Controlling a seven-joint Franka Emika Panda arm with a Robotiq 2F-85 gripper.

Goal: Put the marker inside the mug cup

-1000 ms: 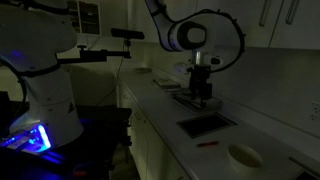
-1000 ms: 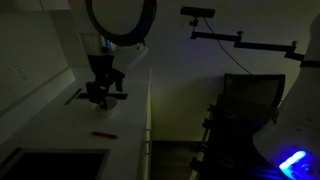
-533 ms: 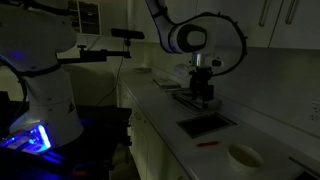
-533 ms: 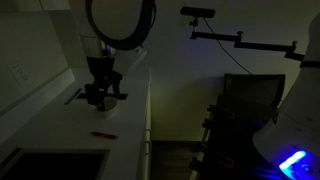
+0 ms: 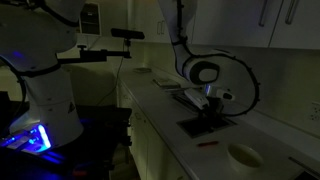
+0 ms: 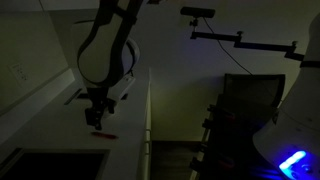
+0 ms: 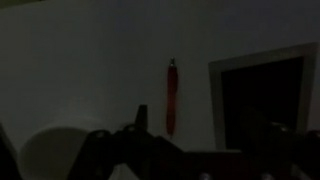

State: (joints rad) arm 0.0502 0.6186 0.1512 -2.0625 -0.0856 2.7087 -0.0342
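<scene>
My gripper needs to move down onto the marker's wall-side end (image 7: 171, 128) and close around it, because that end still lies on the counter, lower than the open fingers.
The marker (image 5: 207, 144) is a thin red stick lying on the pale counter, between a dark tray and the mug cup (image 5: 243, 156). The cup is cream-white, low and wide-mouthed, and stands near the counter's near end. The marker also shows in an exterior view (image 6: 103, 134) and upright in the wrist view (image 7: 171, 97). My gripper (image 5: 211, 116) hangs low over the counter just behind the marker (image 6: 95, 116). In the wrist view my gripper (image 7: 205, 128) is open, and the marker lies ahead of it, near the left finger (image 7: 141, 118). It holds nothing.
A dark rectangular tray (image 5: 205, 127) lies on the counter beside the gripper and shows at the right of the wrist view (image 7: 265, 95). Another dark tray (image 5: 188, 99) lies further back. A wall (image 6: 30, 70) borders the counter. The scene is very dim.
The arm has dropped and swung from over the far tray toward the marker. The gripper now hangs much lower, close above it. Marker and cup have not moved.
</scene>
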